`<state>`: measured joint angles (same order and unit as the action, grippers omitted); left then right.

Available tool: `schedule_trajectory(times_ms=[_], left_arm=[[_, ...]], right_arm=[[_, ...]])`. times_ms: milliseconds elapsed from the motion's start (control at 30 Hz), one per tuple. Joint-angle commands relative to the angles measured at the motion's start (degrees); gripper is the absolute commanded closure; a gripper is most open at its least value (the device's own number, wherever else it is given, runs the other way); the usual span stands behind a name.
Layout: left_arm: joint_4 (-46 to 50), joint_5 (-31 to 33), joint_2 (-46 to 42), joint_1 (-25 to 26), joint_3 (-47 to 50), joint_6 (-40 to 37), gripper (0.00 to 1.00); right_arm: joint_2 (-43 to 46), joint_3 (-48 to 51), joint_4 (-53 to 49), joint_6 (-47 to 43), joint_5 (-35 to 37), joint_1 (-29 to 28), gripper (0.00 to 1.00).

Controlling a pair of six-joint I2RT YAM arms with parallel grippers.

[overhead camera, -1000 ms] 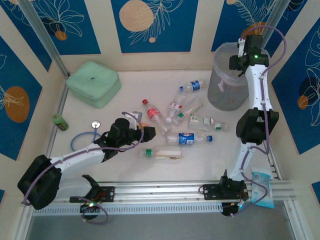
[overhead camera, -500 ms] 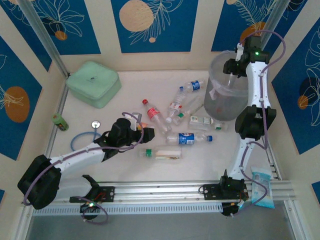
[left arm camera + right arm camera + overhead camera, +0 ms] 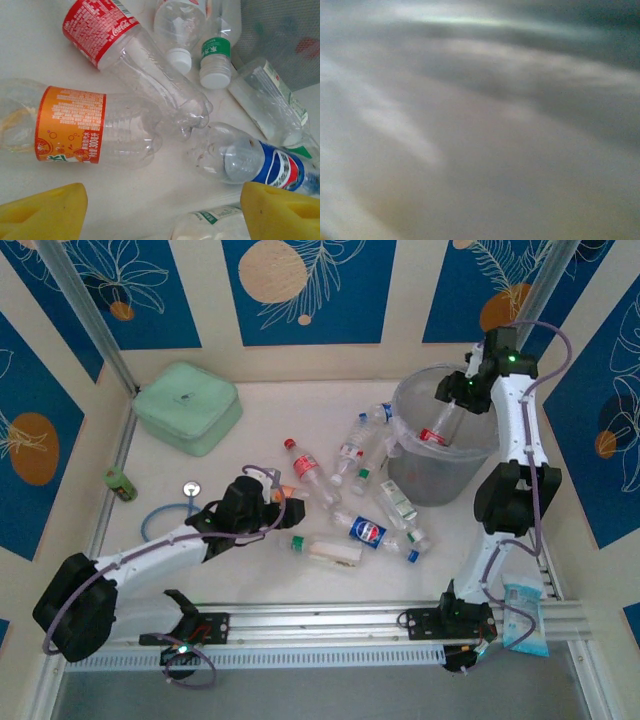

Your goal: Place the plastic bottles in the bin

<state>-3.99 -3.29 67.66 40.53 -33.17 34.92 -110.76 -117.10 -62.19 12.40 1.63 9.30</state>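
Note:
The robot's right gripper needs to open next and let go of the clear bottle with the red label, because the bottle is already inside the grey bin.
Several clear plastic bottles lie in a heap mid-table. Among them are a red-labelled one (image 3: 305,468) (image 3: 130,45), an orange-labelled one (image 3: 75,125), a blue-labelled one (image 3: 372,532) (image 3: 265,162) and a green-capped one (image 3: 325,550) (image 3: 215,225). My left gripper (image 3: 285,508) (image 3: 162,220) hangs open just above the table, between the orange and blue bottles, with nothing between its yellow fingertips (image 3: 45,215). The grey bin (image 3: 470,455) leans toward the heap, with one red-labelled bottle (image 3: 432,436) held inside. My right gripper (image 3: 452,392) sits at the bin's far rim, holding that bottle. The right wrist view is a grey blur.
A mint-green square case (image 3: 187,407) lies at the back left. A small green can (image 3: 121,483) and a blue tube with a metal disc (image 3: 190,488) sit near the left wall. A blue packet (image 3: 522,612) rests by the right end of the front rail (image 3: 330,620).
My right arm has dragged the bin left and forward and tipped it, so its mouth now faces up toward the camera. The bottles beside it were shoved forward. The left gripper barely moved.

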Motion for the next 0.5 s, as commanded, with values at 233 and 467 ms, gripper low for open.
schedule_trajectory(times_ms=[233, 467], left_arm=[[4.51, -0.49, -0.15, -0.10, -3.26, -1.15, 0.19], [7.46, 1.12, -1.30, -0.10, -3.87, -0.74, 0.17]], right_arm=[[3.73, 7.64, 2.84, 3.30, 0.00, 4.92, 0.82], [5.94, 6.08, 4.92, 4.61, -1.04, 5.11, 0.36]])
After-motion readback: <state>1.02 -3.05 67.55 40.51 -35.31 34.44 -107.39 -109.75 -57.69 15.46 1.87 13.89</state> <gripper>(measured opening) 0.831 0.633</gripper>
